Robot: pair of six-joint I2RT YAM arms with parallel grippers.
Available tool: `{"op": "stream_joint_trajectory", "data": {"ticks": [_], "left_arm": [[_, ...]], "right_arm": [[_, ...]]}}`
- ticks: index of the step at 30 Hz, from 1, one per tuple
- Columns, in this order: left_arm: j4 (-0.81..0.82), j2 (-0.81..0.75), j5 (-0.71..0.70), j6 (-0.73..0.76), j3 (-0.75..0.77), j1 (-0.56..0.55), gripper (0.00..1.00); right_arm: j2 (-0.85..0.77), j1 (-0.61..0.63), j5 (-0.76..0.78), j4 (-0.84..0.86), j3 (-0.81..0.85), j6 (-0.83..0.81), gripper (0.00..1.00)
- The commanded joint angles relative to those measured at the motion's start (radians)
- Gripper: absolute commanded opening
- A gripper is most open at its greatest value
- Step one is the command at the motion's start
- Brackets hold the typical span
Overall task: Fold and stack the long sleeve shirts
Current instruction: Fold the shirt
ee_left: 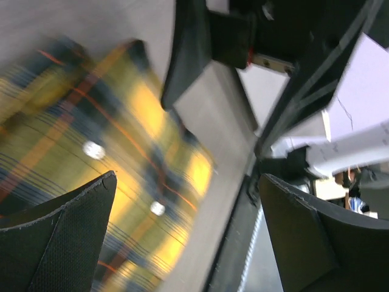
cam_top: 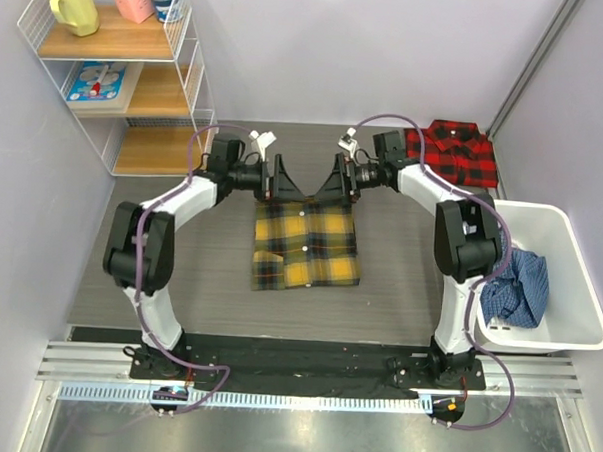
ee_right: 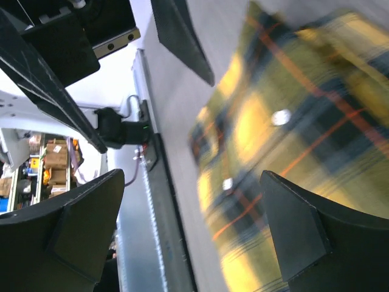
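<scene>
The left gripper lowers and moves back onto the yellow shirt's far corner toward the wire shelf next, since that lies below and back from it.
The yellow plaid shirt [cam_top: 306, 244] lies folded into a rectangle at the table's middle. It shows blurred in the left wrist view [ee_left: 91, 170] and in the right wrist view [ee_right: 292, 140]. The red-and-black shirt [cam_top: 453, 153] lies folded at the back right. My left gripper [cam_top: 282, 177] is open and empty, well above the yellow shirt's far left corner; its fingers [ee_left: 67, 237] stand wide apart. My right gripper [cam_top: 336, 177] is open and empty above the far right corner; its fingers [ee_right: 316, 237] stand wide apart. The two grippers face each other.
A white bin [cam_top: 571, 248] at the right holds a blue garment [cam_top: 514, 285]. A wire shelf [cam_top: 123, 68] with a yellow jug and small items stands at the back left. The arms' base rail [cam_top: 295, 371] runs along the near edge.
</scene>
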Motion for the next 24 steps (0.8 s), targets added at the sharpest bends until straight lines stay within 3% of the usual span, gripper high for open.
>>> {"op": "stream_joint_trajectory", "data": {"ticks": [1,6,9,15,18,21,22,24], "left_arm": [[0.029,0.204,-0.057,0.009,0.1,0.021,1.0],[0.005,0.338,-0.143,0.002,0.097,0.087,0.95],[0.0,0.333,-0.154,-0.011,0.008,0.131,0.92],[-0.135,0.125,-0.051,0.097,-0.191,0.024,0.87],[-0.172,-0.01,-0.028,0.11,-0.237,0.05,0.87],[-0.311,-0.076,-0.034,0.255,-0.167,0.096,0.87],[-0.377,-0.072,-0.064,0.377,-0.08,0.102,0.88],[-0.511,-0.044,-0.103,0.453,0.0,0.121,0.89]], "right_arm": [[0.138,0.0,0.046,0.01,0.052,-0.024,0.99],[0.309,-0.037,0.172,-0.04,0.147,-0.151,0.98],[0.391,-0.04,0.246,-0.173,0.27,-0.287,0.96],[0.386,0.065,0.3,-0.325,0.332,-0.435,0.95],[0.325,0.115,0.281,-0.363,0.32,-0.493,0.95],[0.252,0.118,0.242,-0.365,0.292,-0.539,0.95],[0.21,0.118,0.231,-0.372,0.306,-0.562,0.95],[0.177,0.119,0.217,-0.379,0.335,-0.619,0.95]]}}
